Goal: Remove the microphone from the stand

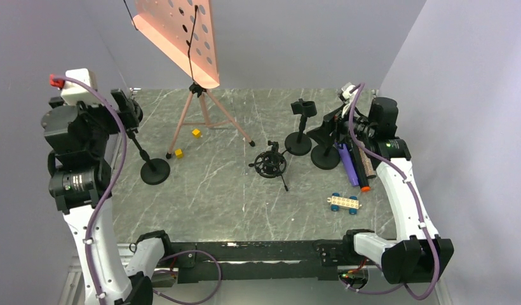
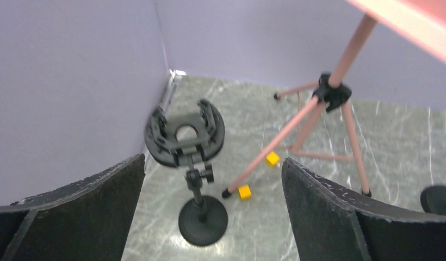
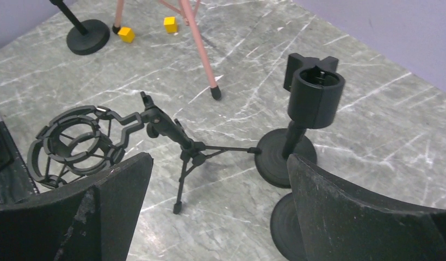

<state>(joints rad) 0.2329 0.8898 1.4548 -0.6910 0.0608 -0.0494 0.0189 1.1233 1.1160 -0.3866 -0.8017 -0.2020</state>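
The empty shock-mount ring is below my open left gripper, so I will lower it, fingers tilting down, onto the ring's wall-side edge (image 2: pixel 155 138) and close there.
Four black stands are on the marble table. A round-base stand (image 1: pixel 155 170) at the left carries an empty shock-mount ring (image 2: pixel 184 133), and my left gripper (image 1: pixel 128 107) hangs open above it (image 2: pixel 212 176). A small tripod stand (image 3: pixel 183 149) with an empty shock mount (image 1: pixel 270 164) is in the middle. A round-base stand with an empty tube clip (image 3: pixel 316 89) is right of it, beside another black base (image 1: pixel 324 157). My right gripper (image 1: pixel 326 130) is open over the bare table by these stands (image 3: pixel 219 160). A purple stick (image 1: pixel 347 164) and a black one with an orange tip (image 1: pixel 363 170) lie under the right arm. I cannot tell whether either is the microphone.
A pink music stand on a tripod (image 1: pixel 204 108) rises at the back, with two yellow cubes (image 1: pixel 178 153) (image 1: pixel 196 133) at its feet. A toy brick car (image 1: pixel 344 202) lies at the front right. Purple-grey walls close in on the left, back and right.
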